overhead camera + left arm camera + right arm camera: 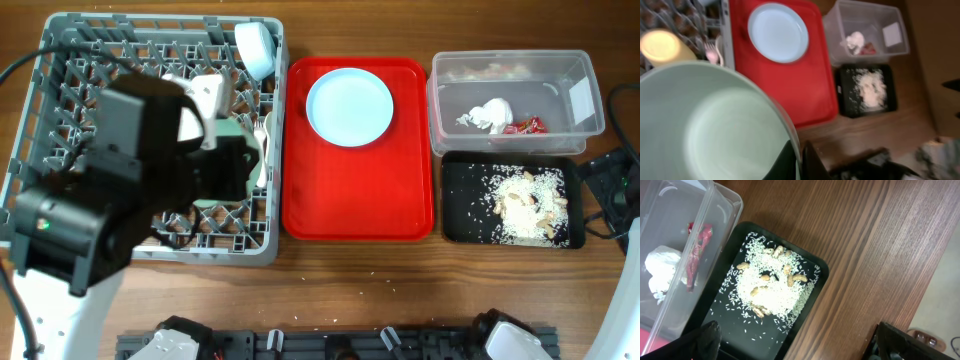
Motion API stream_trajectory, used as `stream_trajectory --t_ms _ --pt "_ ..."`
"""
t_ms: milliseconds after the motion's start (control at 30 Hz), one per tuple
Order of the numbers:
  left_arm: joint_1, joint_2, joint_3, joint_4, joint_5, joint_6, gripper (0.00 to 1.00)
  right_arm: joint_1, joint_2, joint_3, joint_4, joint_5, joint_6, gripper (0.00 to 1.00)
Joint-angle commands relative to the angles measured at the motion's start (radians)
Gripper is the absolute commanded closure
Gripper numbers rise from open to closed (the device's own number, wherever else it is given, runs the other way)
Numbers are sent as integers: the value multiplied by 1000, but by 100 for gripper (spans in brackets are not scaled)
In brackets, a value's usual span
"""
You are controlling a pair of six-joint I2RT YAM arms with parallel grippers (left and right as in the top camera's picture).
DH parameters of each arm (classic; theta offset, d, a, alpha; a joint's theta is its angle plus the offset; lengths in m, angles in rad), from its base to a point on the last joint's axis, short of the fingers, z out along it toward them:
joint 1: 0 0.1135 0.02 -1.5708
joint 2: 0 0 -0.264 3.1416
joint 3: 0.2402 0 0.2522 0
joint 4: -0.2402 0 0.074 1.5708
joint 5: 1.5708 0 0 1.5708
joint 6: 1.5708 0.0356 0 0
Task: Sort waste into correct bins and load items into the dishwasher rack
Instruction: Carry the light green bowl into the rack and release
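I need to lower my left gripper next, tilting it, to the rack wires beside the white fork [711, 50] and let go of the bowl there, because the bowl in my gripper is still above the rack.
My left gripper [801, 160] is shut on the rim of a pale green bowl [705, 125], held over the grey dishwasher rack [60, 60]. A pale blue bowl [256, 48] stands in the rack's far right corner. The yellow cup [662, 46] and white fork [711, 50] are in the rack. The pale blue plate [349, 105] lies on the red tray [350, 200]. The clear tub [585, 125] holds the white napkin [490, 115] and red wrapper [525, 126]. The black tray [460, 215] holds rice scraps [525, 205]. My right gripper [800, 345] is open and empty above the black tray's [705, 307] edge.
The rice [772, 287] is mixed with several peanuts. Bare wooden table lies right of the black tray and in front of the rack and red tray. Black cables [610, 175] sit at the far right edge. The left arm's body hides much of the rack.
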State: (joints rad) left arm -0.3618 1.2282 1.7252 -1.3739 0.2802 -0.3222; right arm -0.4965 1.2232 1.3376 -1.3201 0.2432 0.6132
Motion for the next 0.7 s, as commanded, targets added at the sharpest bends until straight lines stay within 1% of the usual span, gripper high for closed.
stream_trajectory --t_ms 0,67,100,167,267,300,333,400,467,533,567,667 --pt "180 24 -93 -43 505 201 96 -2 -1 10 0 -1 16 0" --pt "267 31 -180 -31 651 271 96 -2 -1 10 1 -1 15 0" --pt "368 43 -301 26 746 292 96 -2 -1 10 1 -1 16 0" --pt "460 55 -429 97 843 293 96 -2 -1 10 1 -1 16 0" --pt "618 110 -689 312 1085 292 96 -2 -1 10 1 -1 16 0" --pt "642 132 -727 348 1105 292 96 -2 -1 10 1 -1 16 0" --pt "679 187 -777 385 1107 293 96 -2 -1 10 1 -1 16 0" --pt "715 281 -793 405 1107 293 96 -2 -1 10 1 -1 15 0" --pt "754 362 -793 434 1053 293 96 -2 -1 10 1 -1 16 0" --pt "794 380 -792 462 895 292 96 -2 -1 10 1 -1 16 0" --pt "821 380 -789 461 861 292 96 -2 -1 10 0 -1 15 0" --pt "905 380 -778 432 855 288 96 -2 -1 10 1 -1 16 0"
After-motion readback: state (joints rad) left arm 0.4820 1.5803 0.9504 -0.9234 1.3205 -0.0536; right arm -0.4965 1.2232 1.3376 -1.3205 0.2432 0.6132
